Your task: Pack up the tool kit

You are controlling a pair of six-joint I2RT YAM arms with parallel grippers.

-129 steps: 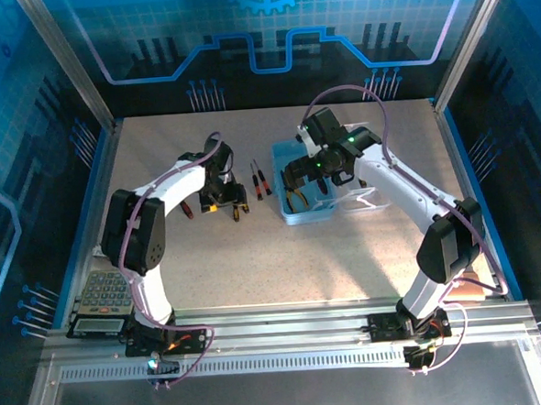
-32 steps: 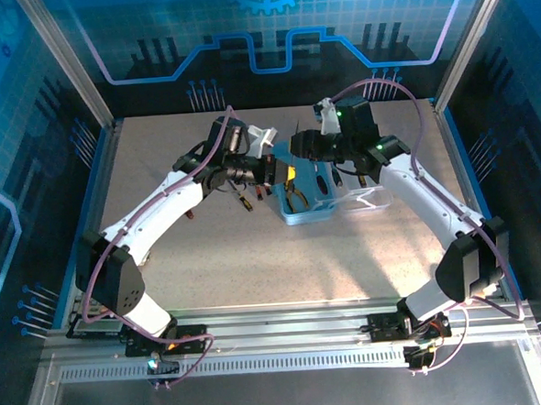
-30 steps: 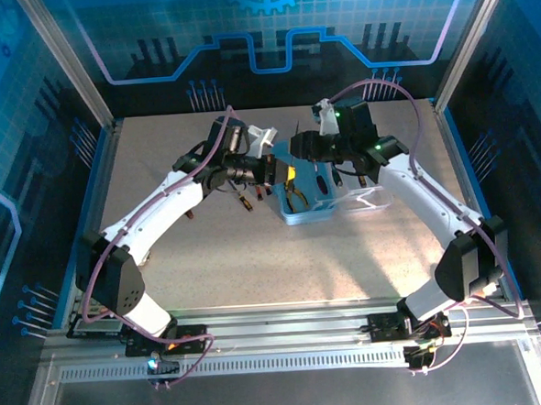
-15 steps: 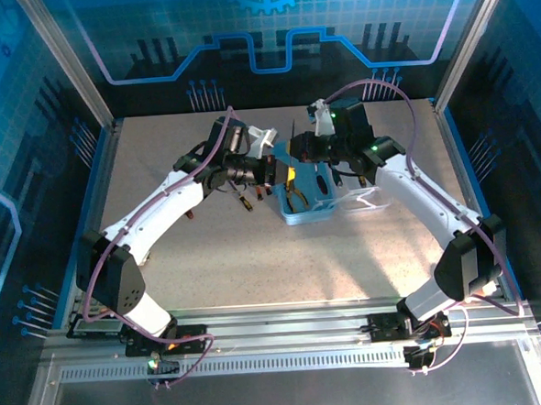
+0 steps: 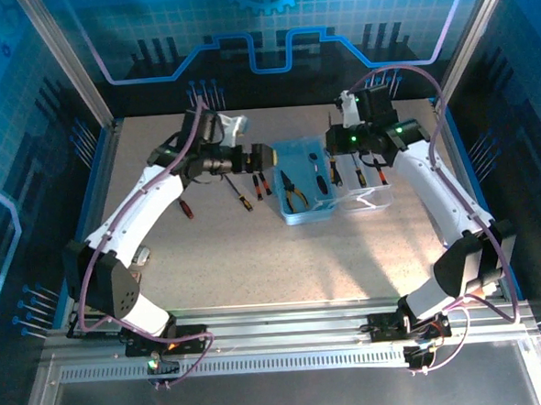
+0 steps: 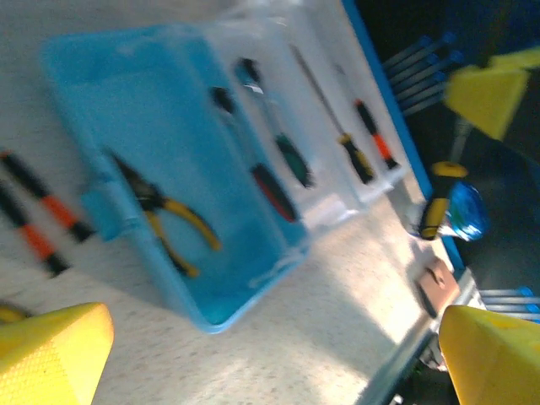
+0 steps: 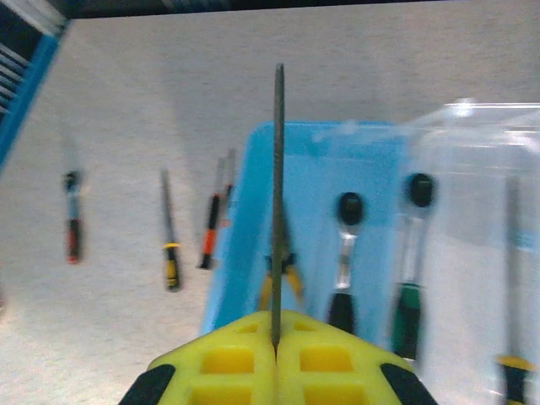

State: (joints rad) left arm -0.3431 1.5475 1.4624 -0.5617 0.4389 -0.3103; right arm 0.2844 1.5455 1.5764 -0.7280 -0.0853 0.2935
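Note:
The shaft [image 7: 278, 202] goes over the clear lid and down beside the yellow-and-black file next, and my right gripper releases it, as that compartment still has bare room.
The pale-blue tool kit box [image 5: 306, 209] lies mid-table with its clear lid [image 5: 369, 199] folded open to the right. Yellow-handled pliers [image 5: 295, 195] and a ratchet lie in the box, and screwdrivers [image 5: 333, 169] and another ratchet lie in the lid. Other screwdrivers [image 5: 243, 198] rest on the table to its left. My left gripper [image 5: 260, 156] hangs open and empty left of the box; its yellow fingers [image 6: 52, 354] frame the box [image 6: 181, 110] and pliers [image 6: 167, 218]. Over the box's far right, my right gripper [image 5: 339, 143] is shut [image 7: 276, 348] on a thin metal shaft [image 7: 278, 202]. Its handle is yellow and black.
A red-handled screwdriver [image 5: 184, 208] lies further left beside the left arm. Loose screwdrivers [image 7: 169, 240] show left of the box [image 7: 253, 219] in the right wrist view. Blue walls and metal rails [image 5: 94, 176] fence the table.
The two grippers met over the box's far edge. My left gripper has since opened and drawn back to the left. My right gripper shut on the shaft and pulled away to the right.

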